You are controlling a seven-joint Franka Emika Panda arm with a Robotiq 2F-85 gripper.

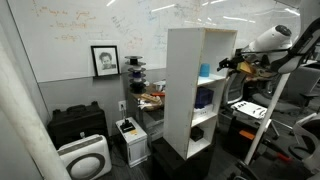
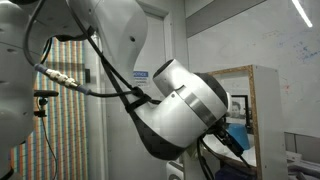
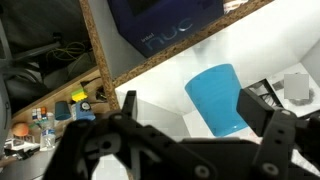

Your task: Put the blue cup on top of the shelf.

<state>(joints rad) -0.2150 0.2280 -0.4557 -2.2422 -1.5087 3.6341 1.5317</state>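
I should move my gripper outward through the open front and around the cup's body, since the cup is inside the shelf beyond my open fingers.
The light blue cup (image 3: 215,95) stands on a white shelf board inside the white shelf (image 1: 180,90). In an exterior view the cup (image 1: 204,70) sits in an upper compartment, below the flat top. My gripper (image 3: 195,108) is open, its black fingers still short of the cup, the right finger closest. In an exterior view the gripper (image 1: 228,66) is still outside the open front, near cup height. In an exterior view the arm hides most of the shelf (image 2: 262,100), and a blue patch (image 2: 238,135) shows by the gripper.
A darker blue-purple item (image 3: 165,20) sits in the adjoining compartment, also seen in an exterior view (image 1: 204,98). A cluttered table (image 1: 150,98), black cases (image 1: 78,125) and a white appliance (image 1: 85,158) stand beside the shelf. Equipment stands behind the arm (image 1: 250,110).
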